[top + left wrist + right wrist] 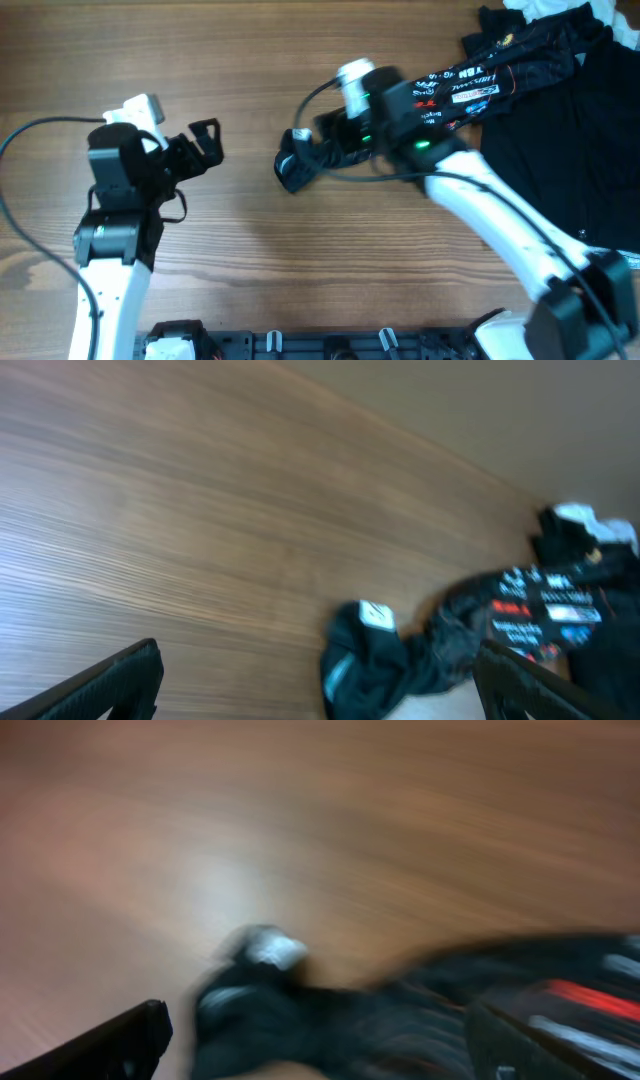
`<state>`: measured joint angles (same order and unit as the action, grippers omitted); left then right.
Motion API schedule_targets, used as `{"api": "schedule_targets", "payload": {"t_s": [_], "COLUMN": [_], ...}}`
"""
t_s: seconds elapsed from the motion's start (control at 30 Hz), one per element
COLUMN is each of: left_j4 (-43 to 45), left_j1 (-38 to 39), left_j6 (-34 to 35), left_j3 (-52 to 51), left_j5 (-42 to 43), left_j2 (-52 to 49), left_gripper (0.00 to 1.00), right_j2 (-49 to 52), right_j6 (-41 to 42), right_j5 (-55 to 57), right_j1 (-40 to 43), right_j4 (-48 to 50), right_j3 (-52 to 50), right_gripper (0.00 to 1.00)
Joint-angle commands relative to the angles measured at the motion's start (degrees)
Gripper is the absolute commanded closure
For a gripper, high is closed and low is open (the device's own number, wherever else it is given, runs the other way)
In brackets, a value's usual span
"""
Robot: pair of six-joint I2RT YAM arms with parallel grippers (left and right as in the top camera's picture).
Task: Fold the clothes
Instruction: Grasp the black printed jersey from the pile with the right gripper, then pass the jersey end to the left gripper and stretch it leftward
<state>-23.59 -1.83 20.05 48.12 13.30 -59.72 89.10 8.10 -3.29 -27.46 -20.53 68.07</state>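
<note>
I should move my left gripper across and down to grip the nearest cloth, the bunched end, because it is below the gripper, to its right in the overhead view.
The black T-shirt with reddish lines and white and red logos is stretched from the pile at the back right toward the table's middle. Its bunched end lies on the wood. My right gripper hovers over that bunched end. In the blurred right wrist view its fingers stand wide apart with the black cloth between and below them. My left gripper is open and empty, well left of the cloth. The left wrist view shows its fingers apart and the bunched end ahead.
More black garments lie piled at the right edge, with a white cloth at the back right corner. The wooden table is bare at the left and middle. A black rail runs along the front edge.
</note>
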Motion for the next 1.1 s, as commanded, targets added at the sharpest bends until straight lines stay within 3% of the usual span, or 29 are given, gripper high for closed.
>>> {"api": "schedule_targets", "payload": {"t_s": [0.0, 0.13, 0.2, 0.37, 0.43, 0.47, 0.53, 0.63, 0.73, 0.77, 0.8, 0.87, 0.9, 0.97, 1.07], "left_j4": [4.4, 17.8, 22.8, 30.3, 30.5, 30.5, 30.5, 26.9, 14.6, 12.7, 11.9, 11.6, 11.0, 8.3, 9.9], "left_j1": [6.7, 17.7, 21.0, 28.4, 29.8, 30.4, 30.5, 27.9, 12.5, 5.9, -1.0, -7.6, -9.7, -10.2, -10.2], "left_j6": [1.8, 1.8, 1.9, 1.8, 1.8, 1.8, -0.1, -0.1, -0.1, -0.1, 0.0, 0.9, 2.3, 2.5, 2.5], "left_j3": [0.9, 0.9, 0.9, 1.0, 1.0, 1.0, 1.0, 1.1, 1.1, 1.1, 1.1, 1.1, 1.1, 1.1, 1.1], "left_j5": [3.8, 3.6, 3.4, -9.6, -11.6, -11.7, -12.0, -16.3, -19.4, -19.2, -16.9, -7.5, -2.6, -4.0, -9.6], "left_j2": [-8.5, -25.7, -31.5, -44.2, -46.2, -46.8, -46.8, -42.1, -23.7, -18.4, -13.9, -10.7, -10.3, -11.1, -11.6], "left_gripper": [0.00, 0.00, 0.00, 0.00, 0.15, 0.35, 0.96, 0.96, 0.96, 0.96, 0.96, 0.96, 0.96, 0.96, 0.96], "right_j2": [-9.0, -13.5, -13.6, -13.6, -13.6, -13.6, -13.6, -13.6, -13.6, -13.6, -13.4, -12.5, -11.1, -5.1, 3.8], "right_j6": [2.6, 5.4, 5.4, 5.4, 5.4, 5.5, 5.6, 5.6, 5.6, 5.6, 6.2, 5.7, 5.4, 2.3, 0.9], "right_j5": [6.7, 3.0, 3.0, 3.0, 3.0, 3.0, 3.0, 3.3, 3.3, 3.3, 3.1, -1.6, -6.9, -20.0, -21.2], "right_j1": [10.3, 22.7, 25.0, 26.3, 26.3, 26.3, 26.3, 26.4, 26.4, 26.4, 26.4, 26.4, 26.3, 24.4, 18.9], "right_j4": [-7.0, -18.4, -21.0, -24.6, -25.4, -25.7, -26.6, -27.5, -27.5, -26.9, -25.9, -24.9, -25.0, -25.2, -24.1], "right_j3": [2.1, 2.1, 2.1, 2.1, 2.1, 2.1, 2.1, 2.1, 2.1, 2.0, 2.0, 2.0, 2.0, 2.0, 2.0], "right_gripper": [0.00, 0.00, 0.00, 0.00, 0.00, 0.00, 0.00, 0.00, 0.04, 0.10, 0.17, 0.27, 0.30, 0.32, 0.26]}}
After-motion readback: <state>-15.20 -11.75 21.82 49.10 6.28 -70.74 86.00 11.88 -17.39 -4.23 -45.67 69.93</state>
